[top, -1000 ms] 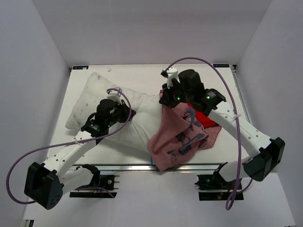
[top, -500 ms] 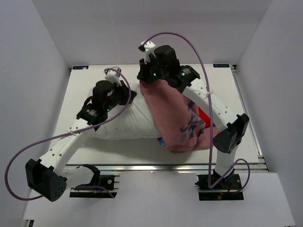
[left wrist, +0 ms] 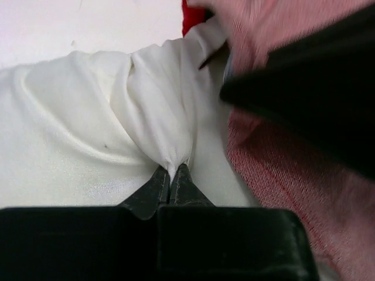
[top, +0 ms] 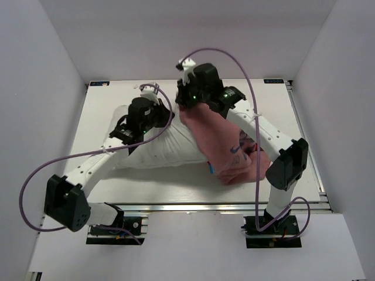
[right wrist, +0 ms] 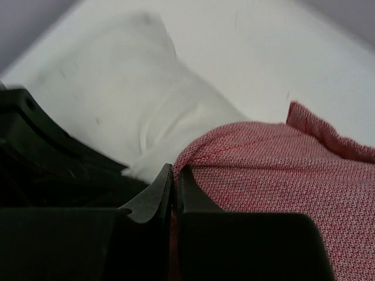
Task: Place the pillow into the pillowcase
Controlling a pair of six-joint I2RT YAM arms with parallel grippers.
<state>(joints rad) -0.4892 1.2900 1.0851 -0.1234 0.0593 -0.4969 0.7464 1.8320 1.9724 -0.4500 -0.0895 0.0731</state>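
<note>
The pinched fold in my left gripper comes down and eases toward the pillowcase's hanging edge (top: 187, 123) next for release there, as the pillow (top: 167, 149) already reaches under that cloth.
The white pillow (top: 167, 149) lies across the middle of the table (top: 275, 99). Its right part is under the pillowcase (top: 225, 143), which shows its faded pink side with a bit of print. My left gripper (top: 157, 116) is shut on a pinched fold of the pillow (left wrist: 158, 117) near its far edge. My right gripper (top: 186, 105) is shut on an edge of the pillowcase (right wrist: 281, 170) and holds it up over the pillow (right wrist: 146, 93). In the left wrist view the pillowcase (left wrist: 275, 170) hangs just right of my left gripper (left wrist: 173, 170), with the right arm dark above it.
The left arm (top: 94, 167) crosses the table's near left part. The right arm (top: 263, 132) arches over the pillowcase on the right. White walls close in the table at the back and both sides. A metal rail (top: 193, 206) runs along the front edge.
My right gripper has carried the pillowcase edge from mid-table up and left over the pillow. My left gripper moved toward the far side with the pillow, which shifted right and away.
</note>
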